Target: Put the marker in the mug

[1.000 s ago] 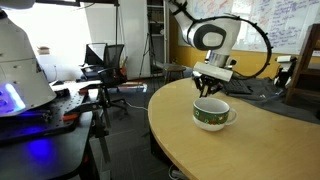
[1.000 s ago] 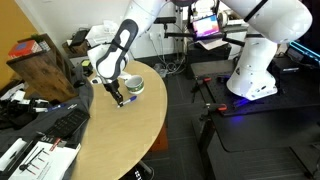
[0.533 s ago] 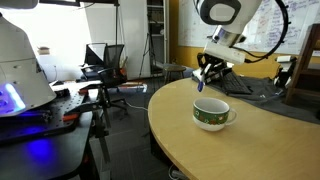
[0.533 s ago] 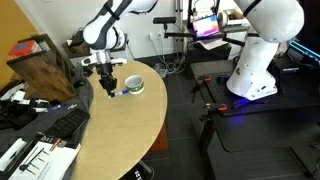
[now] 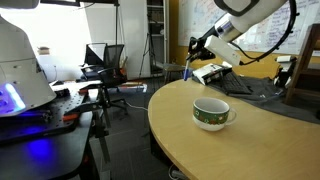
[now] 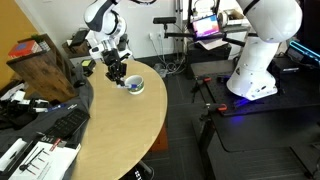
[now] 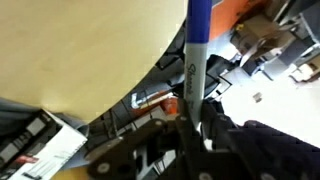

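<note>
The marker hangs beside the mug. Next, my gripper moves across and stays high to bring the marker over the mug's opening, to let go inside.
The mug is dark green with a white inside and handle. It stands near the edge of the pale wooden table and also shows in an exterior view. My gripper is raised above and beyond the mug and is shut on the marker, which hangs down from the jaws with its blue end lowest. In an exterior view my gripper is just above the mug. In the wrist view the marker, white with a blue end, runs upright between my fingers. The mug is out of the wrist view.
A brown box, dark bags and a keyboard crowd the far side of the table. A white robot base stands on a black bench. Office chairs and a dark object on the table lie behind the mug.
My gripper has risen from low over the table beside the mug and swung up and away with the marker still in its jaws. The mug has not moved.
</note>
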`<state>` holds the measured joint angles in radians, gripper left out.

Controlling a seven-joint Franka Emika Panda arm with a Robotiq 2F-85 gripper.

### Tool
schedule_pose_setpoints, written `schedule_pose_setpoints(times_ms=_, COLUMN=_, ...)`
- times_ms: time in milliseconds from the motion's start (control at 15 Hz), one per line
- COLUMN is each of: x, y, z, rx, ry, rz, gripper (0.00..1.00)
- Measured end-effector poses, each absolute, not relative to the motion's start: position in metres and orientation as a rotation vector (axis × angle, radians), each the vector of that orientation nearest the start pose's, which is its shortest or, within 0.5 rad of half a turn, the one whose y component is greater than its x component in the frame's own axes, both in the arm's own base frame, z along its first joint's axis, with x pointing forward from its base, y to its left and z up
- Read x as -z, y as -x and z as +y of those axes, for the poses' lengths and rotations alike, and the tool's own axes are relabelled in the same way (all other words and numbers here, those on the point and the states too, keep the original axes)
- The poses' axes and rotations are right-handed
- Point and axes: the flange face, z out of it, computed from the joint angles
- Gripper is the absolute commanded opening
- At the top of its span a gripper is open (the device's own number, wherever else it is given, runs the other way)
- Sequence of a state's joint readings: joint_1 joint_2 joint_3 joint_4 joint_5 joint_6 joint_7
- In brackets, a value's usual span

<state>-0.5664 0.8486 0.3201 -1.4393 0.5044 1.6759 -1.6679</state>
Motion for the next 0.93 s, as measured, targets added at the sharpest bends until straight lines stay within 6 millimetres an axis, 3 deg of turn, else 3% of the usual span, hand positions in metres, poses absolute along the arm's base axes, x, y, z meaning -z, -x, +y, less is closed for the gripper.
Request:
schedule_pose_setpoints(times_ms=200, x=-0.205, y=-0.645, z=-0.158, rx=0.327, ry=1.877, rz=-1.156, gripper=0.19)
schedule_pose_setpoints(times_ms=400, x=-0.205, y=-0.646, z=-0.153, rx=0.319, ry=1.878, rz=-1.159, gripper=0.19)
schedule_pose_setpoints(times_ms=467, x=-0.205, y=-0.646, z=-0.153, rx=0.318, ry=1.878, rz=-1.159, gripper=0.05)
schedule_pose_setpoints(times_ms=600, x=-0.204, y=-0.646, z=-0.155, rx=0.319, ry=1.881, rz=-1.156, gripper=0.05)
schedule_pose_setpoints(times_ms=800, x=-0.200, y=-0.631, z=-0.161, rx=0.305, ry=1.725, rz=-1.237, gripper=0.05)
schedule_pose_setpoints(times_ms=933, x=-0.197, y=-0.622, z=-0.177, rx=0.318, ry=1.621, rz=-1.298, gripper=0.05)
